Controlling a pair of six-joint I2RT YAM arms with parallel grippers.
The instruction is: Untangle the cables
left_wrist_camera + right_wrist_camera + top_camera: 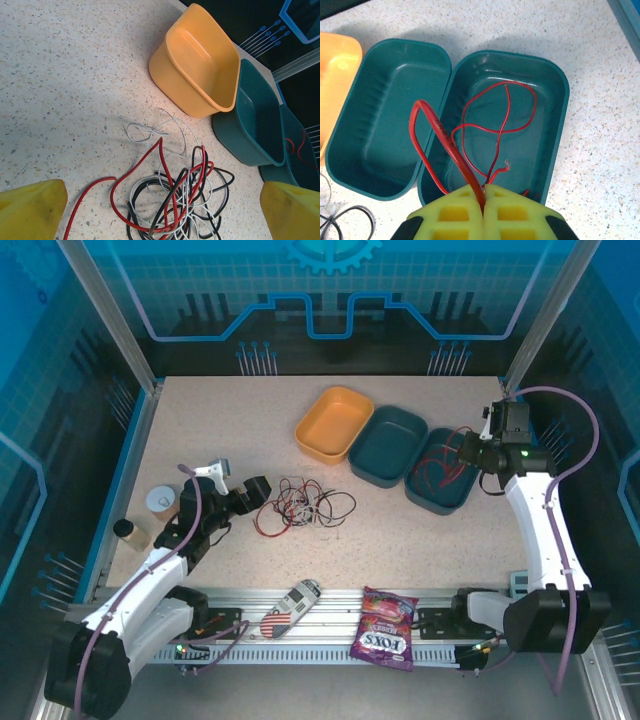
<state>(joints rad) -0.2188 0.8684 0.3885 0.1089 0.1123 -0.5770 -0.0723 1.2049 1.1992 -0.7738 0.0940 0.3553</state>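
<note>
My right gripper lowers into the teal bin beneath it next and releases the thick red cable there, because the cable's hanging loops already reach inside that bin.
A tangle of red, black and white cables [303, 506] lies on the speckled table left of centre. In the left wrist view the tangle [182, 197] sits between and just ahead of my yellow fingers [31, 210], which stand wide apart with nothing gripped. My left gripper [260, 490] hovers at the tangle's left side. My right gripper [484, 192] is shut on a red cable [439, 131], held above the rightmost teal bin [562, 115]. The cable's thin loops hang down into that bin. From above, the right gripper [464, 446] sits over the same bin [428, 502].
An orange bin [333, 423] and a second teal bin [388, 445] stand left of the rightmost one. A paper cup [162, 502] and a small bottle [125, 530] stand at the left edge. A candy bag [387, 628] and a striped packet [290, 608] lie on the front rail.
</note>
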